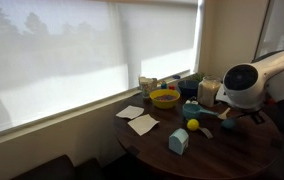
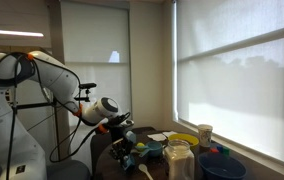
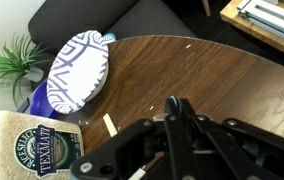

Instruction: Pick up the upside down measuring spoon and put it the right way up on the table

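The measuring spoon (image 3: 173, 101) goes down onto the bare brown wood next, released as my gripper tilts over toward level and moves down, since that open tabletop lies just below it.
In the wrist view my gripper (image 3: 174, 106) is shut, and a thin teal sliver of the measuring spoon (image 3: 173, 101) shows between its dark fingertips. The rest of the spoon is hidden by the fingers, so I cannot tell which way up it is. The gripper hangs above the brown wooden table (image 3: 217, 70). In both exterior views the gripper (image 1: 228, 117) (image 2: 125, 128) is low over the table (image 1: 217, 152), beside the yellow ball (image 1: 193, 125).
On the table stand a pale blue house-shaped block (image 1: 179, 141), a low teal pan with a handle (image 1: 192, 108), a yellow bowl (image 1: 165, 98), white napkins (image 1: 142, 124) and a jar (image 2: 179, 160). The jar is clear and holds rice, and a patterned bowl is also on the table.
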### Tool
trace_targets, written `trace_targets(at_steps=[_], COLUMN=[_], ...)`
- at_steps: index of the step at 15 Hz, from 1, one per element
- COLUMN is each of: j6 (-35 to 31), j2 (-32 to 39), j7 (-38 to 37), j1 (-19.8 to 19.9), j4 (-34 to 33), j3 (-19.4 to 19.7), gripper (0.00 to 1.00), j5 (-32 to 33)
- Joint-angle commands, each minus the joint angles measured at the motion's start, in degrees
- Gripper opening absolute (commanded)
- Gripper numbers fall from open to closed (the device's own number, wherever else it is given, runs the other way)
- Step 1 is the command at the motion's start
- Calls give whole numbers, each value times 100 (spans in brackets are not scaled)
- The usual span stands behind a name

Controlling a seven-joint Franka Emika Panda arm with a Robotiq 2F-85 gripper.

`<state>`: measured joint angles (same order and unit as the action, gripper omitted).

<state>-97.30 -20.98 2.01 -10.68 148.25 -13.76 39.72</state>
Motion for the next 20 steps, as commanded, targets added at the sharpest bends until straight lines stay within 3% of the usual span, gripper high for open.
trace_targets(at_steps=[1,3,10,20], j6=[31,84,-160,-467], j2=[14,65,200,357], j7=[-22,-10,-306,-621], j1=[-102,-115,-391,-674], j4=[-12,-10,374,710], j3=[95,45,-184,-262], gripper=[8,2,2,2], j5=[19,116,1146,1350])
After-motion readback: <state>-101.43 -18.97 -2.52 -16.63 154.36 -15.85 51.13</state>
